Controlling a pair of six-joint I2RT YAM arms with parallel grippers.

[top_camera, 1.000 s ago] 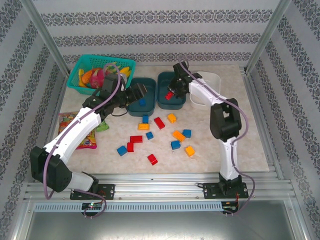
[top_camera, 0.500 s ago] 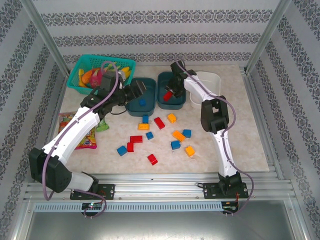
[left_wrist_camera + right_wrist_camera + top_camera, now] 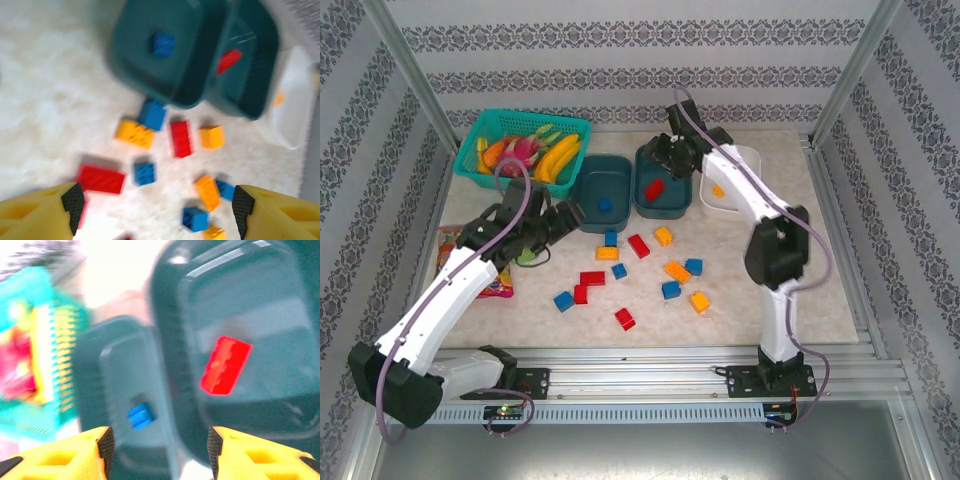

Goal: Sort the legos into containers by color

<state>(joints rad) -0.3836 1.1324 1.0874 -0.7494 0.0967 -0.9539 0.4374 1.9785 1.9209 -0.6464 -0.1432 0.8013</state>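
Note:
I will move my left gripper back and down onto the blue lego beside the paired red ones, because it lies loose outside the tub holding a blue brick (image 3: 605,206).
Several loose red, blue and orange legos lie mid-table, among them a red one (image 3: 638,245), a blue one (image 3: 611,238) and an orange one (image 3: 677,270). The left teal container (image 3: 603,172) holds a blue brick (image 3: 605,206). In the right teal container (image 3: 678,190) lies a red brick (image 3: 654,190), and the white container (image 3: 735,160) has an orange brick (image 3: 718,190). My left gripper (image 3: 566,214) hovers open and empty near the left tub's front, above the pile (image 3: 156,210). My right gripper (image 3: 670,155) hangs open over the right teal tub (image 3: 160,450), with the red brick (image 3: 225,365) below it.
A lighter teal mesh basket (image 3: 470,160) of toy fruit sits at the back left. A colourful candy bag (image 3: 455,245) lies by the left edge, under my left arm. Metal frame posts stand at both back corners.
My right gripper opened, dropped the red brick into the right teal tub and lifted. My left arm drew back from over the left tub toward the pile.

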